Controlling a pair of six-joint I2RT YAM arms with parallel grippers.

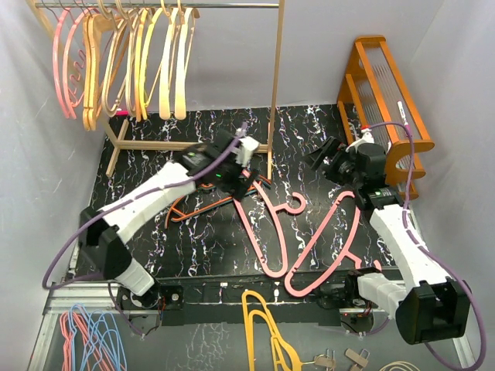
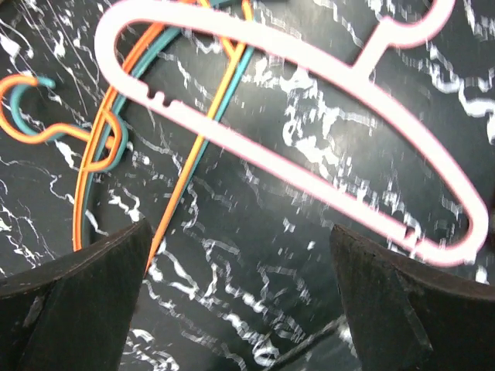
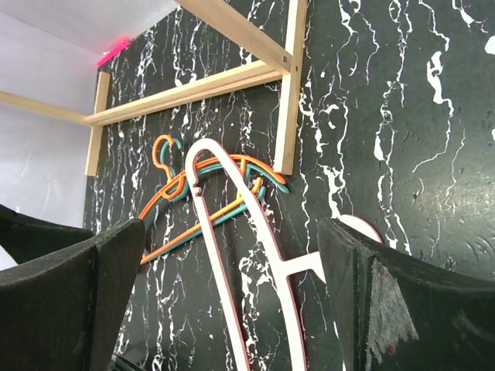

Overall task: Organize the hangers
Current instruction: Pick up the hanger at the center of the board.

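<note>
My left gripper needs to turn next and go down to the right in the top view onto the pink hanger's bar at the stem (image 1: 272, 209) (image 2: 358, 79), away from the orange-teal pair.
Two pink hangers (image 1: 251, 230) (image 1: 325, 232) lie flat on the black marbled mat (image 1: 309, 139). An orange hanger (image 1: 203, 207) and a teal one are tangled together under my left arm. More hangers (image 1: 124, 62) in pink, tan and yellow hang on the rail at the back left. My left gripper (image 1: 249, 184) hovers open over the mat; in its wrist view the pink hanger (image 2: 309, 147) and orange hanger (image 2: 186, 178) lie beyond the empty gripper (image 2: 240, 301). My right gripper (image 1: 321, 161) is open and raised; the pink hanger (image 3: 232, 255) and the orange-teal pair (image 3: 201, 209) show below the gripper (image 3: 232, 301).
The wooden rack's post (image 1: 274, 93) and base bars (image 3: 186, 93) stand on the mat's back left. An orange slatted rack (image 1: 387, 100) leans at the back right. Past the front edge lie a mustard-yellow hanger (image 1: 259, 325), a blue-and-pink bunch (image 1: 89, 332) and clothespins (image 1: 340, 357).
</note>
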